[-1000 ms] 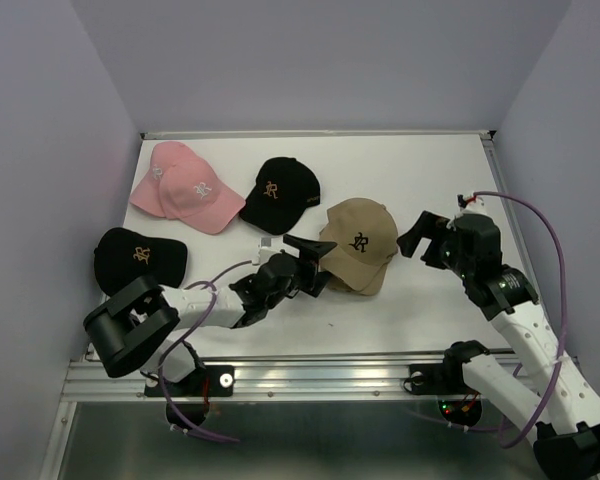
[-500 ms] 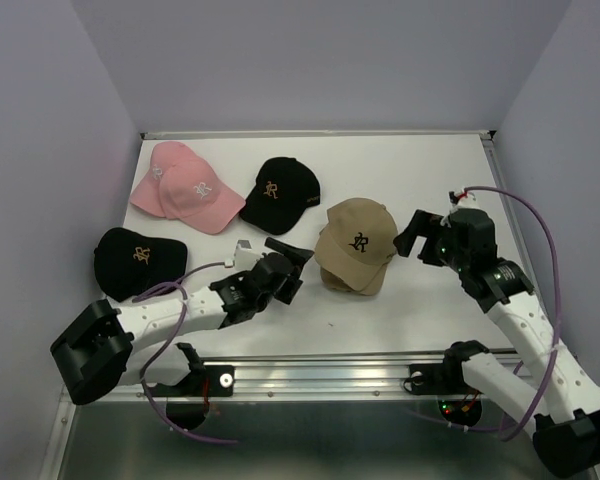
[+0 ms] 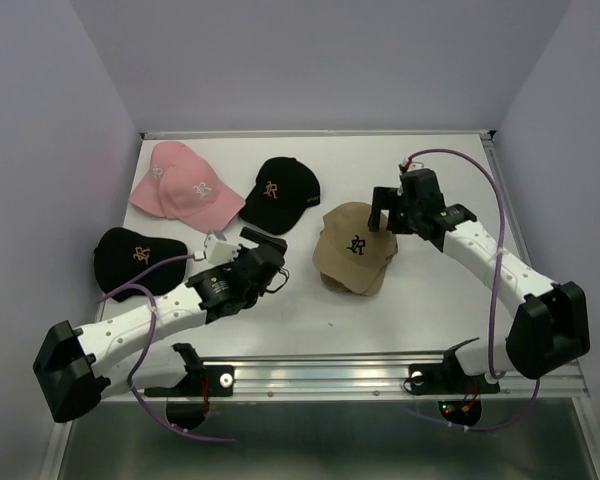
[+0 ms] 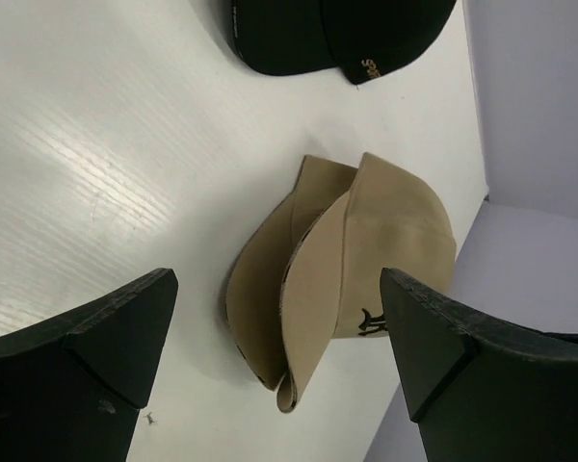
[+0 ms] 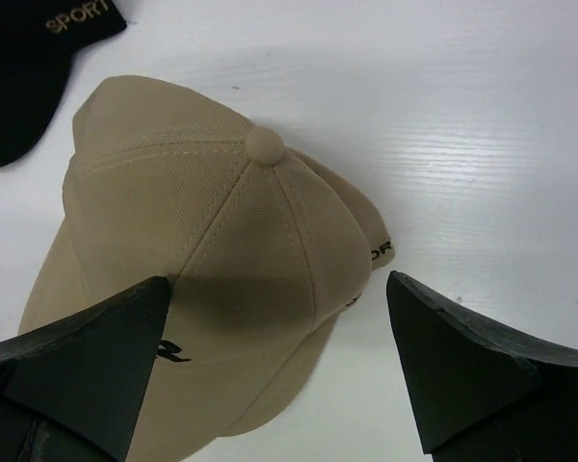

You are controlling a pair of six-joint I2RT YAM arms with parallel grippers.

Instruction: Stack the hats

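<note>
The left gripper should reach outward and go down onto the back-centre black hat's brim (image 3: 264, 218) (image 4: 275, 50) next, since it is outward of the gripper and below it, and the black hats are lying apart.
Two tan hats (image 3: 357, 247) lie stacked at centre right; they also show in the left wrist view (image 4: 352, 279) and the right wrist view (image 5: 207, 279). Two pink hats (image 3: 188, 187) lie stacked at the back left. One black hat (image 3: 280, 193) lies at the back centre, and its brim shows in the left wrist view (image 4: 328, 34). Another black hat (image 3: 137, 257) lies at the left. My left gripper (image 3: 263, 243) is open and empty, left of the tan hats. My right gripper (image 3: 388, 210) is open and empty, just above the tan hats' back edge.
The white table (image 3: 420, 300) ends at a metal rail (image 3: 330, 372) in front. Lilac walls (image 3: 40, 150) close the left, back and right sides. A purple cable (image 3: 495, 290) loops along my right arm.
My left gripper has drawn back to the left, away from the tan hats. My right gripper has swung left and toward the back, to just over the tan hats.
</note>
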